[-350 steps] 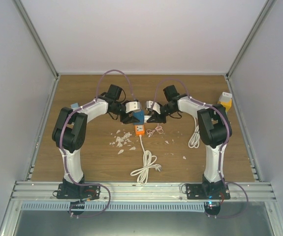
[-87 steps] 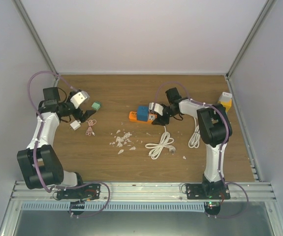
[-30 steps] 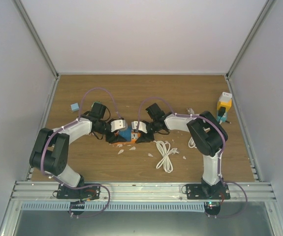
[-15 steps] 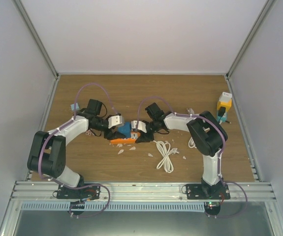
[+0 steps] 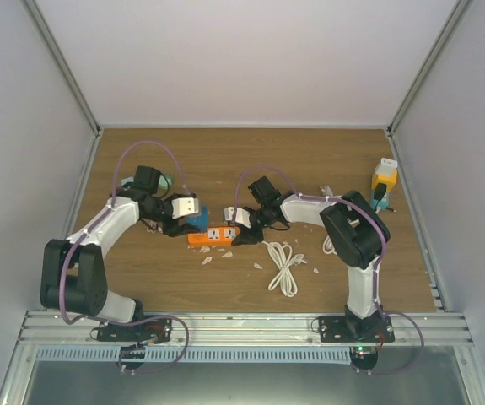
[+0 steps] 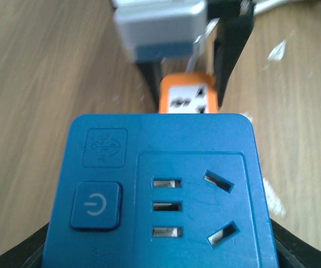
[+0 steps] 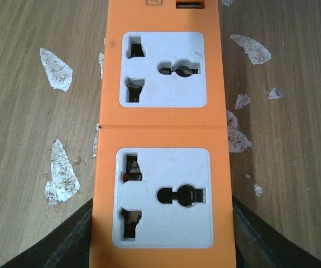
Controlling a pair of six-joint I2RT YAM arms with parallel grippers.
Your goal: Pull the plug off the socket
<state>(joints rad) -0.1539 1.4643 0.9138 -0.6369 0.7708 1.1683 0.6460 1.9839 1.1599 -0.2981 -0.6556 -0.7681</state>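
Observation:
I am holding the plug in my left gripper and it stands off, so next I will move it to the left in the top view, away from the orange socket strip (image 5: 212, 237), and then down to the empty table.
The blue plug block (image 5: 197, 218) is off the orange socket strip (image 5: 212, 237) and sits just left of and above it. My left gripper (image 5: 190, 221) is shut on the blue plug, which fills the left wrist view (image 6: 160, 190) with its switch and slots facing the camera. My right gripper (image 5: 237, 232) is shut on the right end of the orange strip, which lies flat on the table. In the right wrist view the strip (image 7: 163, 111) shows two bare white outlets between my fingers (image 7: 65, 240). The strip also shows in the left wrist view (image 6: 187, 99), beyond the plug.
A coiled white cable (image 5: 282, 267) lies right of the strip. White scraps (image 5: 212, 255) are scattered in front of it. A yellow device (image 5: 384, 180) stands at the back right, a white cord (image 5: 330, 245) by the right arm, and a teal cube (image 5: 165, 179) behind the left arm.
The blue plug has come off the orange strip. My left gripper has carried it up and to the left. My right gripper has kept hold of the strip, whose outlets now show.

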